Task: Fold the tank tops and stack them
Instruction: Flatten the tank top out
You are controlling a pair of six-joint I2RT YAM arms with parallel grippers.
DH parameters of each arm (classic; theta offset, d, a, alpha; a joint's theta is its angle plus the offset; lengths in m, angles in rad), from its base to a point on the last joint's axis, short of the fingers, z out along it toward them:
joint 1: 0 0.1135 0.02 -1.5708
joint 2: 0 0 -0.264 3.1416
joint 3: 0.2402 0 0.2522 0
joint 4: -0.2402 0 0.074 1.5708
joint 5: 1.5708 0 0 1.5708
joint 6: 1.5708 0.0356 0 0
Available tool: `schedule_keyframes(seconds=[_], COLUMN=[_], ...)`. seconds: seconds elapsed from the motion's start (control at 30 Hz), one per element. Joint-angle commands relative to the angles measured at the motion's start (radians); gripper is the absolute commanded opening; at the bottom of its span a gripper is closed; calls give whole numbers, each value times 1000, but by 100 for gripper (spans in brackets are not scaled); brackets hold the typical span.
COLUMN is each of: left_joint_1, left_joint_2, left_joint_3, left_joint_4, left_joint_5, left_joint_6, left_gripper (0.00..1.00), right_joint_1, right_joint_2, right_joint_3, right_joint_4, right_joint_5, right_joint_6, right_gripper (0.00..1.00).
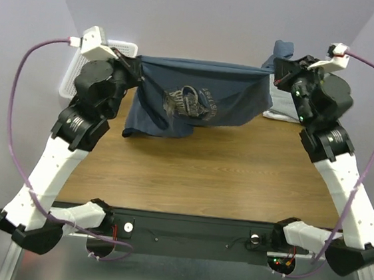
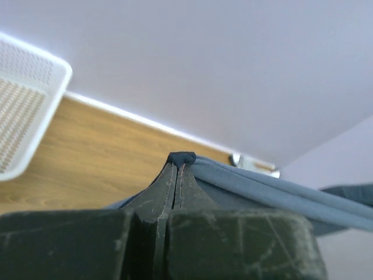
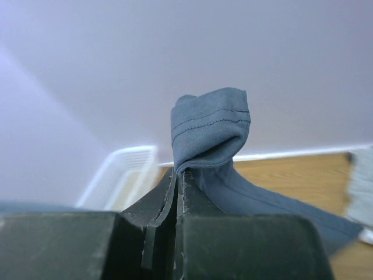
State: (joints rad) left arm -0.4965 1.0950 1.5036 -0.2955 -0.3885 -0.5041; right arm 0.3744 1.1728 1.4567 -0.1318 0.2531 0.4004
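My right gripper should next lower the shirt's corner onto the bare wood below, near the folded pale tank tops, and let go, because the corner is still hanging in the air.
The navy blue tank top (image 1: pixel 198 101) with a pale chest print hangs stretched between both grippers above the far part of the table. My left gripper (image 1: pixel 138 69) is shut on its left corner; in the left wrist view the dark trim (image 2: pixel 182 158) bunches at the fingertips. My right gripper (image 1: pixel 278 73) is shut on its right corner; in the right wrist view a hemmed fold (image 3: pixel 210 128) sticks up above the fingers. The shirt's lower left part (image 1: pixel 149 128) drapes onto the wood. Folded pale tank tops (image 1: pixel 285 112) lie at the far right, mostly hidden by the right arm.
A white mesh basket (image 1: pixel 73 78) stands at the far left behind the left arm; it also shows in the left wrist view (image 2: pixel 26 111) and the right wrist view (image 3: pixel 122 172). The wooden table (image 1: pixel 216 176) ends at grey walls behind.
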Motion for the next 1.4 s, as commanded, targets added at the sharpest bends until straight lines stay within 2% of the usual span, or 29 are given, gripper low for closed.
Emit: schedule_keyframes(seconds=[0.0,0.13,0.3,0.4,0.53,0.57,0.6,0.67,0.7,0.77,0.8,0.87,0.9,0.93,0.97,1.0,1.03,1.07,1.13,1.17,1.2,1.3,1.33,1.37], left_joint_1=[16,16,27,48,70,73,73,78,81,85,90,92,92,92,92,92,90,90,85,73,64,6,-16,-34], left_joint_2=[-118,-86,155,362,682,753,886,1056,1103,1202,1221,1218,1198,1165,1078,1025,970,859,752,644,590,386,294,293], left_joint_3=[72,157,398,556,785,832,913,961,984,995,1001,992,954,916,809,808,684,617,437,373,230,10,-151,-228], left_joint_4=[159,257,289,257,165,123,105,91,96,105,102,101,101,119,137,160,201,225,234,231,239,211,219,211], left_joint_5=[-231,-276,-264,-146,18,49,118,203,270,313,327,329,320,292,271,270,248,241,183,160,142,82,54,31], left_joint_6=[84,168,242,223,182,174,156,138,104,70,47,47,47,53,56,56,46,36,-8,-46,-97,-226,-300,-348], left_gripper=[0,0,0,0,0,0,0,0,0,0,14,25,40,45,53,56,56,57,57,57,55,49,49,48], right_joint_1=[-8,-6,-6,-5,-2,-2,-2,-5,-17,-34,-54,-75,-94,-98,-100,-100,-100,-100,-100,-100,-100,-100,-100,-100], right_joint_2=[-129,-188,-214,-148,5,49,120,192,258,316,379,431,444,453,450,444,427,421,401,381,370,350,353,360], right_joint_3=[8,-18,-76,-102,-130,-133,-148,-180,-217,-252,-263,-251,-242,-227,-220,-214,-204,-200,-203,-213,-229,-295,-309,-326], right_joint_4=[38,64,87,69,0,-17,-29,-43,-46,-45,-45,-46,-46,-48,-49,-49,-49,-52,-57,-60,-61,-61,-61,-60], right_joint_5=[-344,-489,-465,-402,-208,-111,-68,35,52,52,38,19,3,-6,3,11,20,28,28,29,25,50,70,74], right_joint_6=[86,222,301,296,282,282,275,278,299,327,340,333,319,308,287,279,267,255,221,209,189,173,173,176], right_gripper=[0,1,1,1,1,0,0,1,4,16,35,55,68,71,78,80,82,84,86,86,86,87,87,87])
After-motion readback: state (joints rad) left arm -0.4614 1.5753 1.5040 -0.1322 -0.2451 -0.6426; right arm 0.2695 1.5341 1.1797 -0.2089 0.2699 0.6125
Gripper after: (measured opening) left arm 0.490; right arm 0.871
